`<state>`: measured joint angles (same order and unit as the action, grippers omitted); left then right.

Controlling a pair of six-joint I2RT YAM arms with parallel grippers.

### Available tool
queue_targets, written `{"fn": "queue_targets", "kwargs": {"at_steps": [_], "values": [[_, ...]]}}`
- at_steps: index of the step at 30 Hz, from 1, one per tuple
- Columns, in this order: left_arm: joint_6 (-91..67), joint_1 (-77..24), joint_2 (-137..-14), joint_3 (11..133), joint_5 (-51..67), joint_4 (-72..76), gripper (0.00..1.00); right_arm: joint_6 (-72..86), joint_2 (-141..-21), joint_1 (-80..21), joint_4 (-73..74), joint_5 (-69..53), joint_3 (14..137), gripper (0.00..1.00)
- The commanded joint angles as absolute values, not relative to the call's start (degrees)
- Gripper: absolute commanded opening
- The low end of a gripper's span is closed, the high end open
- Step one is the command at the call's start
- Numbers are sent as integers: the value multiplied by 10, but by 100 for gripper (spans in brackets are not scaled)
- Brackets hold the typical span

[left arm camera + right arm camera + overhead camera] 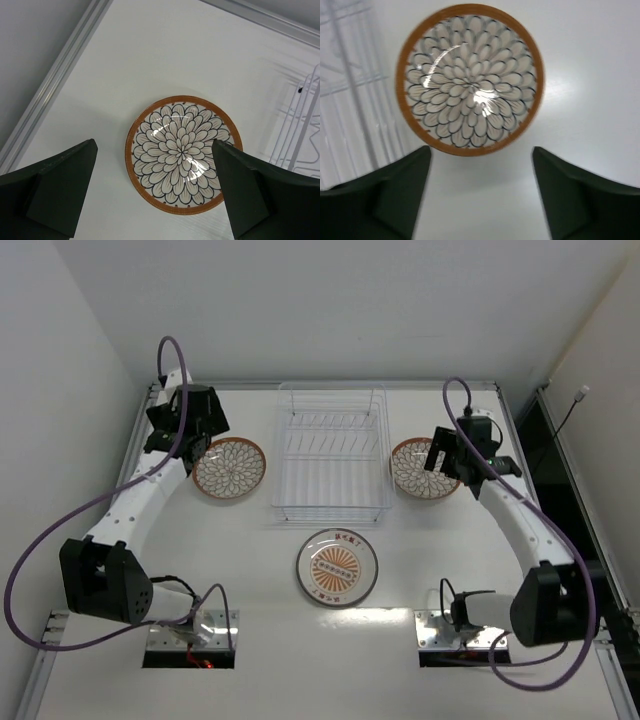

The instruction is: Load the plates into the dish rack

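The rack's wires crowd the opposite edge of the plate, so the robot's right gripper should tilt and come down onto the brown rim farthest from the dish rack next.
Two brown-rimmed petal-pattern plates lie flat on the table, one left of the dish rack (230, 468) and one right of it (418, 470). The pale-rimmed sunburst plate (336, 567) lies in front of the rack (331, 454), which holds nothing. My left gripper (188, 443) hovers open above the left plate's outer edge; that plate fills its wrist view (183, 154) between the fingers (60, 190). My right gripper (447, 454) hovers open over the right plate's outer edge; the plate (469, 80) lies just beyond its fingers (400, 190).
The rack's wires show at the right edge of the left wrist view (300, 125) and the left edge of the right wrist view (350, 95). A raised table rail (55, 85) runs along the left side. Walls close the table on three sides.
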<state>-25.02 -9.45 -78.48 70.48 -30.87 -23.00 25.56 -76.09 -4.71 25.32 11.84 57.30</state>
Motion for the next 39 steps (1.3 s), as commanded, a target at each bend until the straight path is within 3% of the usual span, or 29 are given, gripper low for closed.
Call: {"fn": "queue_targets", "kwargs": {"at_steps": [1, 2, 6, 15, 23, 31, 35, 37, 39], "values": [[-272, -95, -773, 698, -336, -205, 100, 281, -691, -38, 211, 227, 526, 91], [-272, -95, -773, 698, -329, -205, 100, 293, -683, -33, 211, 227, 519, 99], [-272, -95, -778, 698, -294, -200, 100, 325, -687, 2, 205, 192, 498, 99], [-277, -95, -784, 703, -273, -205, 100, 358, -794, 133, 107, -60, 456, 99], [-277, -95, -810, 716, -257, -219, 100, 400, -906, 199, 33, -197, 447, 98], [-277, -95, -816, 716, -251, -219, 100, 436, -953, 228, -6, -216, 446, 76], [-272, -95, -816, 716, -244, -219, 100, 467, -1009, 228, -36, -266, 460, 54], [-272, -95, -821, 716, -244, -219, 100, 472, -1032, 222, -36, -279, 467, 49], [-272, -95, -821, 722, -244, -219, 100, 477, -1054, 216, -36, -279, 473, 26]]}}
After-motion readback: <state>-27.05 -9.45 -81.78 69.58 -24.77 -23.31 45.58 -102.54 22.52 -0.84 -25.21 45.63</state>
